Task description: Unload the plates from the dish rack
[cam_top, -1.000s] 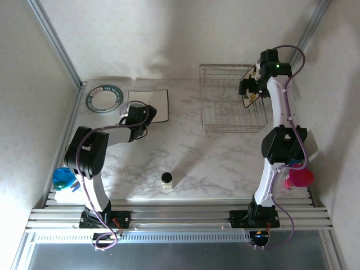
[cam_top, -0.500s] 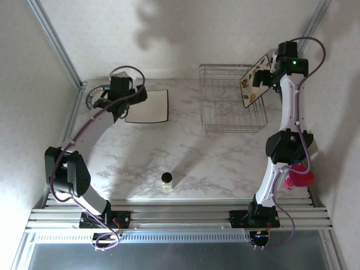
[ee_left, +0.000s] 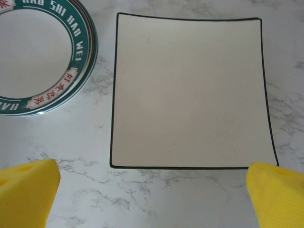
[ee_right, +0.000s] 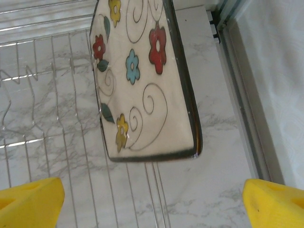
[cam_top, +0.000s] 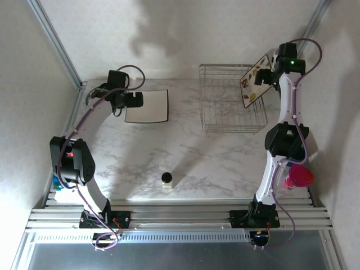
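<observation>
I should next move my right gripper gently outward until its open fingers are on both sides of the flowered square plate's raised dark edge [ee_right: 189,95], because the plate is still beyond the fingers.
A plain cream square plate [ee_left: 190,90] with a thin dark edge lies flat on the marble table [cam_top: 185,152]; in the top view this square plate [cam_top: 151,107] is at the back left. A round white plate with a teal rim [ee_left: 80,52] lies beside it. My left gripper [ee_left: 152,199] hovers open above the square plate's near edge; it is also seen from above [cam_top: 134,101]. A flowered square plate [ee_right: 142,80] stands tilted at the right end of the wire dish rack [cam_top: 225,112]. My right gripper [ee_right: 152,204] is open, apart from that plate.
A small dark-capped jar [cam_top: 167,179] stands on the table near the front middle. A pink cup [cam_top: 300,178] sits at the right by my right arm. White walls and metal frame posts close in the back and sides.
My left arm has swung up and back beside the plain square plate. My right gripper has moved to the right beside the flowered plate.
</observation>
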